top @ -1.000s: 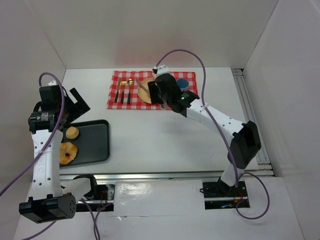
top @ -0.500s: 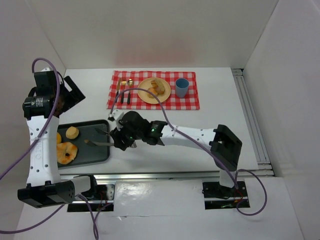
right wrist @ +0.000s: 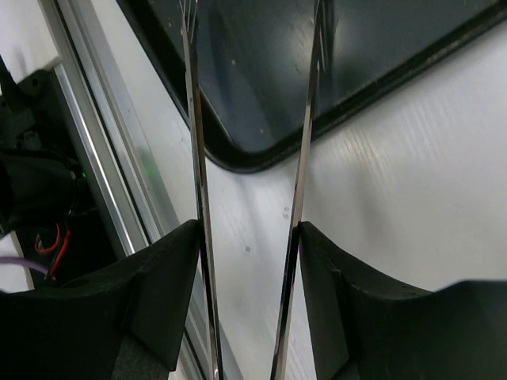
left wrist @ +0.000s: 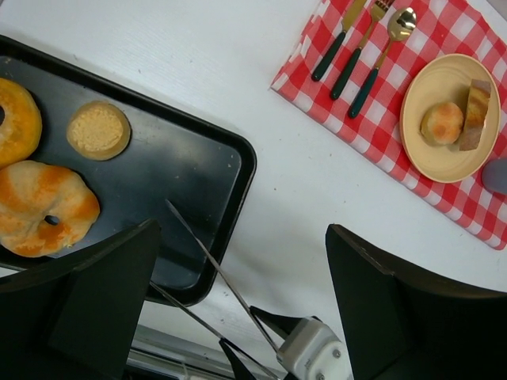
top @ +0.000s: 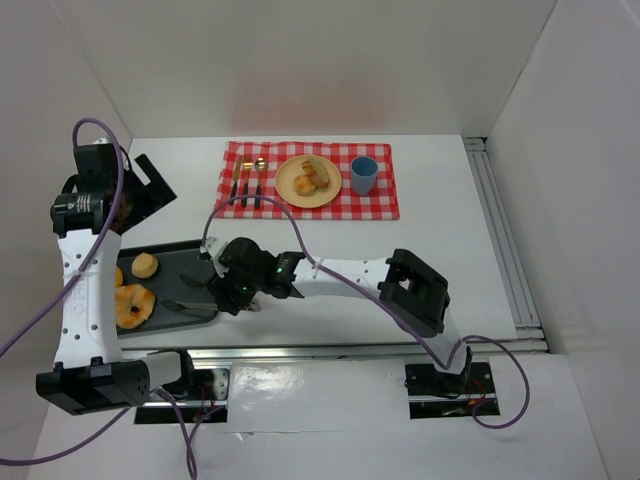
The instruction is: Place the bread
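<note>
The ends of the tongs stop short, so my right gripper will next go to the left in the top view and take the open tongs (top: 190, 297) over the ring-shaped bread's edge nearest them.
Two bread pieces, a bun (top: 305, 183) and a craggy lump (top: 320, 171), lie on the pale yellow plate (top: 285, 181). On the black tray (top: 190, 262) lie a round bun (top: 145, 265) and a ring-shaped bread (top: 132, 305); the left wrist view shows them too, bun (left wrist: 98, 130) and ring (left wrist: 43, 207), beside another piece (left wrist: 16, 119). My right gripper (top: 232, 290) is part open, holding metal tongs (top: 190, 297), whose open, empty tips reach over the tray's near right corner (right wrist: 261, 79). My left gripper (top: 140, 195) is open and empty, high above the tray.
A red checked cloth (top: 385, 200) at the back holds the plate, a blue cup (top: 364, 175) and cutlery (top: 246, 183). An aluminium rail (top: 330, 350) runs along the table's near edge, close to the tongs. White walls enclose the table.
My right arm swung from above the plate down and left to the tray, carrying the tongs. Two bread pieces now show on the plate. The left arm shifted slightly.
</note>
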